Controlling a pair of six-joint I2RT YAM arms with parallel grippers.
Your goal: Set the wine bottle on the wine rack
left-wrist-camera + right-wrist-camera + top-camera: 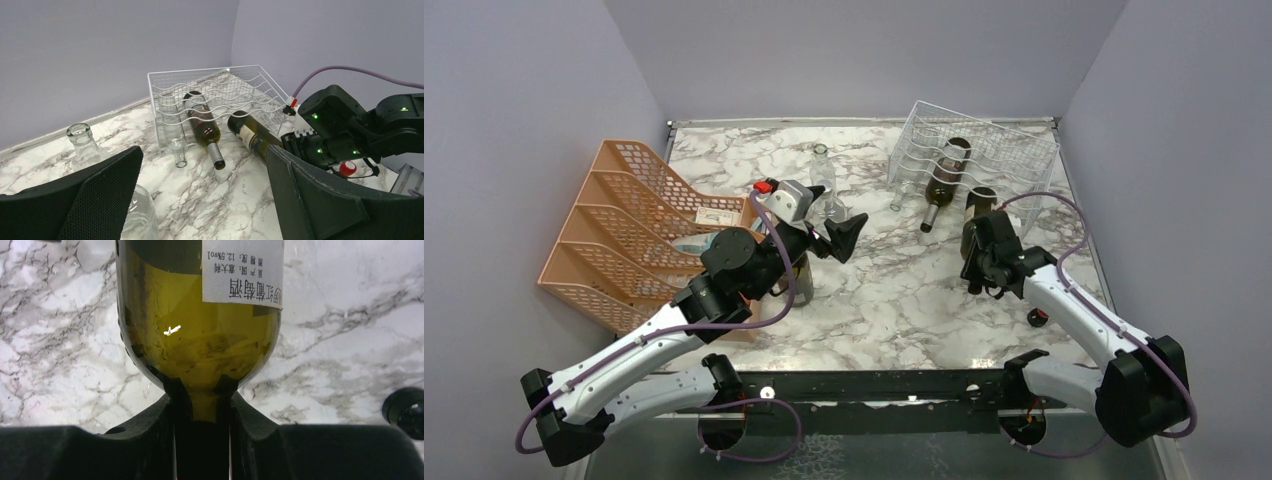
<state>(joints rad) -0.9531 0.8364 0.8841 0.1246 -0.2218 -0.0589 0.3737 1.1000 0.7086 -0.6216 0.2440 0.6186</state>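
My right gripper carries the green wine bottle (979,212) outward next, base-first into the rack (984,145) beside the dark wine bottle, since most still sticks out.
The white wire wine rack (984,145) stands at the back right and also shows in the left wrist view (220,87). A dark wine bottle (944,178) lies in it, neck sticking out at the front (204,127). My right gripper (982,256) is shut on the neck of a green wine bottle (979,212) with a white label. It holds the bottle tilted, base towards the rack's front edge (248,136). In the right wrist view the fingers (165,420) clamp the neck below the bottle's shoulder (200,340). My left gripper (829,235) is open and empty over mid-table (202,172).
An orange mesh tiered organizer (624,220) stands at the left. A clear glass bottle (822,168) stands at the back middle, close to my left gripper. A clear bottle neck (178,152) pokes out of the rack's left side. A small dark wheel-like object (1036,318) lies by the right arm.
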